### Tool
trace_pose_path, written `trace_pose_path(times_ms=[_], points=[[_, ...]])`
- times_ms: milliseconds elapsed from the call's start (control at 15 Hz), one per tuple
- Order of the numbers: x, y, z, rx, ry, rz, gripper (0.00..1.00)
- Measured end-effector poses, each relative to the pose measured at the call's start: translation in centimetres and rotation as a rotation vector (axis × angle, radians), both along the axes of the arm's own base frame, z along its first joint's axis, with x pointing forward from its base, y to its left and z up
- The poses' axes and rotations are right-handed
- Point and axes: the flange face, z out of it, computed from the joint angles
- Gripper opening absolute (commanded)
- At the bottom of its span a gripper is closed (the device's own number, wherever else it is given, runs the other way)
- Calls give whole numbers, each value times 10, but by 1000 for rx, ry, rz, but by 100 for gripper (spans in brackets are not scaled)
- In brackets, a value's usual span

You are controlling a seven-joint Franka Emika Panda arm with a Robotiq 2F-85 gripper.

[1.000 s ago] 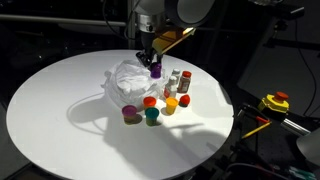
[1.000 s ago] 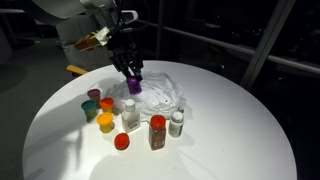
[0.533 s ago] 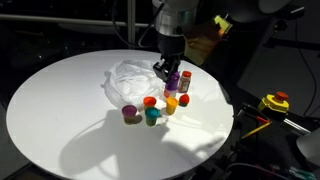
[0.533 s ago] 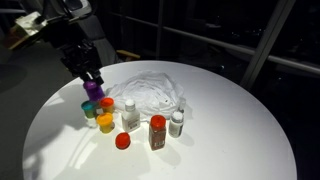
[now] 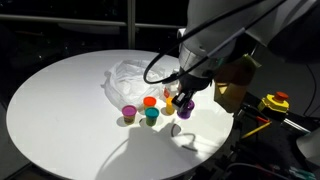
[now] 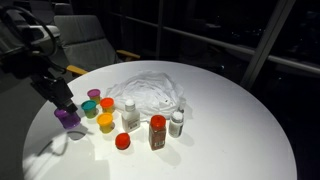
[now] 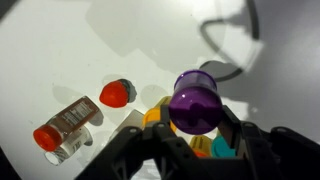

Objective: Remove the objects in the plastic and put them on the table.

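My gripper needs to set the purple jar down. It should go lower and move slightly toward the teal and yellow jars.
My gripper (image 6: 66, 112) is shut on a small purple jar (image 6: 68, 118), which hangs low over the white table (image 6: 230, 130) beside the row of jars. In the wrist view the purple jar (image 7: 195, 102) sits between my two black fingers. The crumpled clear plastic (image 6: 150, 88) lies in the middle of the table, and also shows in an exterior view as the plastic (image 5: 130, 78). Standing on the table near it are a purple jar (image 5: 129, 114), a teal jar (image 5: 151, 116), a yellow jar (image 6: 105, 122), a white bottle (image 6: 130, 115) and a red-capped bottle (image 6: 157, 131).
A loose red cap (image 6: 122, 142) lies near the front of the group, seen too as the red cap (image 7: 117, 93). A small white-capped bottle (image 6: 177, 123) stands by the red-capped one. The round table's edge is close behind my gripper. A yellow tool (image 5: 275, 102) sits off the table.
My arm has carried the purple jar away from above the plastic, past the row of jars, out toward the table's edge and lower. The grip has stayed the same.
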Motion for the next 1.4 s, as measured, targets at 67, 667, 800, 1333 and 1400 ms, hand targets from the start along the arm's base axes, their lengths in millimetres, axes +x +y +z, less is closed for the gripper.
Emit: trace_pose_path(times_ms=[67, 667, 800, 1333, 1400], points=[[-2, 2, -6, 18, -21, -17, 26], [5, 10, -47, 75, -78, -132, 76], [9, 12, -53, 80, -74, -139, 83], [55, 23, -4, -5, -170, -121, 100], [68, 26, 9, -27, -191, -109, 100]])
